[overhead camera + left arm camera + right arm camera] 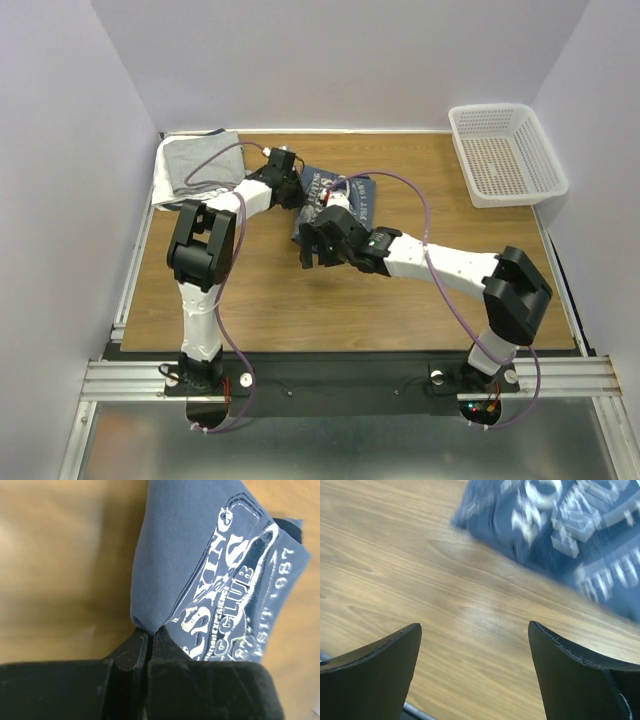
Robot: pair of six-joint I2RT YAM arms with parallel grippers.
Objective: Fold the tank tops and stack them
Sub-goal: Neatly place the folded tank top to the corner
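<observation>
I will next lift the folded blue tank top with my left gripper, move it left in the top view over the folded pile, lower it and let go.
The slate-blue tank top point(335, 198) with white lettering is carried folded above the wooden table at the middle back by my left gripper. My left gripper point(293, 186) is at its left edge. In the left wrist view it point(149, 631) is shut on a pinched fold of the blue tank top point(200, 555). My right gripper point(315, 247) hovers just in front of the shirt, open and empty. In the right wrist view it point(474, 626) is over bare wood, with the blue tank top point(560, 525) blurred ahead at the upper right. A folded pile of light grey and white tank tops point(195, 168) lies at the back left corner.
A white perforated plastic basket point(507, 153) stands at the back right. White walls close in the table point(300, 310) at the back and both sides. Purple cables loop off both arms. A metal rail point(350, 378) runs along the near edge.
</observation>
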